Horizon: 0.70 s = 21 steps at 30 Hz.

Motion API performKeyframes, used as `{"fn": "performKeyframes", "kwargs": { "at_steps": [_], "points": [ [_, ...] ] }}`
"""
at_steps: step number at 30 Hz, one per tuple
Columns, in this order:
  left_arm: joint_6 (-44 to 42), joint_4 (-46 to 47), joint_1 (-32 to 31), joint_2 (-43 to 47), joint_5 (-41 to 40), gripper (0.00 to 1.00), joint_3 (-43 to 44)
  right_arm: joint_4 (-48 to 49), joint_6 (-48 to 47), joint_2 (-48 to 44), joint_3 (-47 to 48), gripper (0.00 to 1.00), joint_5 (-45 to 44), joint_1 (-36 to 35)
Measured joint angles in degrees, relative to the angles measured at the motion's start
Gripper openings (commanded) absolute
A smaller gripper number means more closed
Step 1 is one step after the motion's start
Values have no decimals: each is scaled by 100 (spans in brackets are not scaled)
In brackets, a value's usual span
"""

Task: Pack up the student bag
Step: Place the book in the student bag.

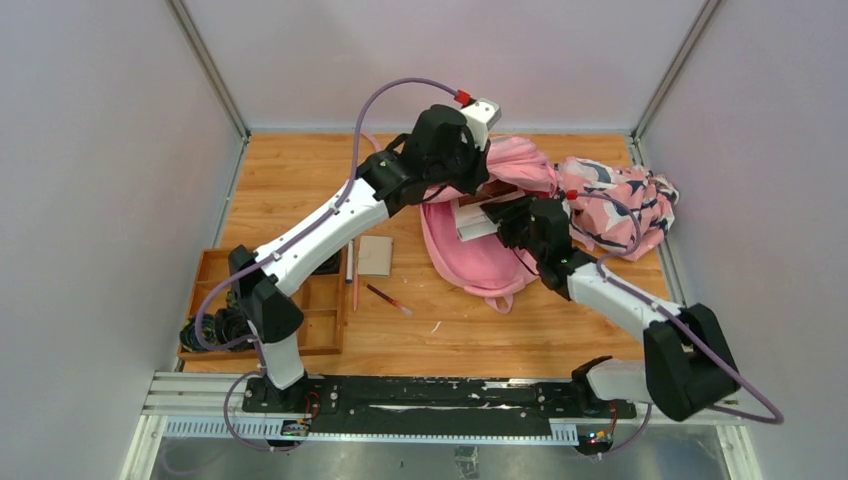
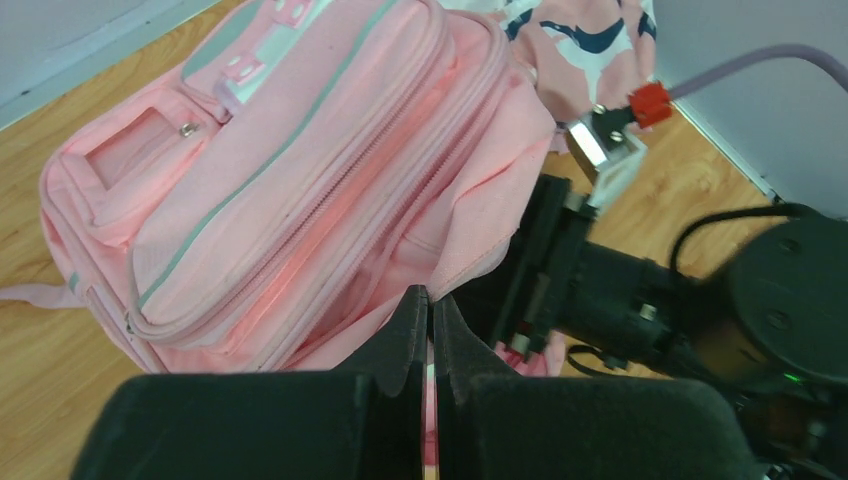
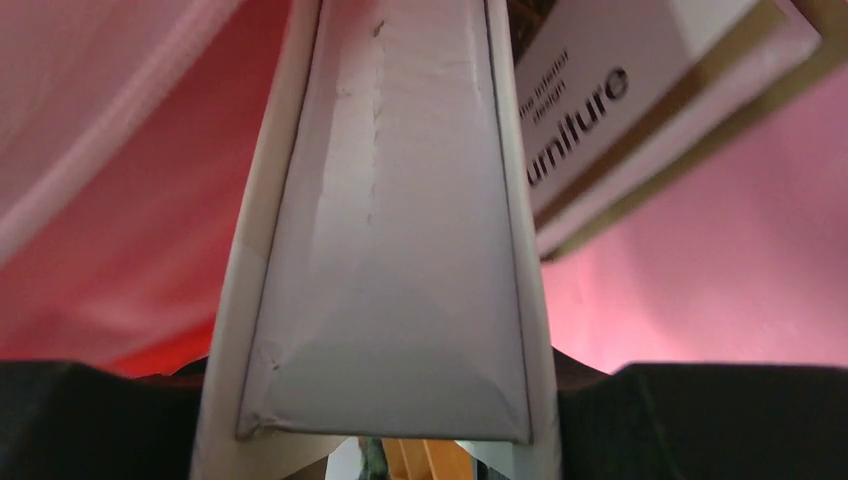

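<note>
The white book's near end still sticks out, so I need to push my right gripper outward into the bag's raised opening [image 1: 502, 190], beside the second book, to let go of the white book.
The pink student bag [image 1: 478, 258] lies in the middle of the table with its main opening raised. In the left wrist view the bag [image 2: 270, 180] shows its front pockets and zips. My left gripper [image 1: 466, 182] [image 2: 431, 303] is shut on the pink edge of the bag's opening and holds it up. My right gripper [image 1: 507, 222] [image 3: 385, 400] is shut on a white book [image 1: 476, 219] [image 3: 390, 250] whose far end is inside the bag. A second book [image 3: 640, 110] with printed lettering lies beside it inside the pink lining.
A pink cloth with a navy-white pattern [image 1: 622, 203] lies right of the bag. A wooden tray [image 1: 200, 300] sits at the front left with dark cables [image 1: 205, 330]. A brown card [image 1: 375, 255], a pencil [image 1: 354, 283] and a pen [image 1: 388, 298] lie left of the bag.
</note>
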<state>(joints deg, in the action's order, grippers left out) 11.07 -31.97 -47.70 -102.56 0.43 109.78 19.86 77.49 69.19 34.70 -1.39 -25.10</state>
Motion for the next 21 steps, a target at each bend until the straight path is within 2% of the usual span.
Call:
{"fn": "performKeyframes", "kwargs": {
  "at_steps": [7,12,14,18,21],
  "points": [
    [2,105,7,280,313,0,-212,437,52,1346,804,14,-431,-2],
    [7,273,28,538,568,0,-647,826,219,2087,1180,30,-459,48],
    [13,372,37,601,605,0,-780,846,223,2199,1274,39,-376,118],
    [59,592,37,772,603,0,-1099,1012,208,2280,1211,74,24,348],
    [149,697,39,793,605,0,-1211,964,111,2247,1003,92,188,415]
  ]
}}
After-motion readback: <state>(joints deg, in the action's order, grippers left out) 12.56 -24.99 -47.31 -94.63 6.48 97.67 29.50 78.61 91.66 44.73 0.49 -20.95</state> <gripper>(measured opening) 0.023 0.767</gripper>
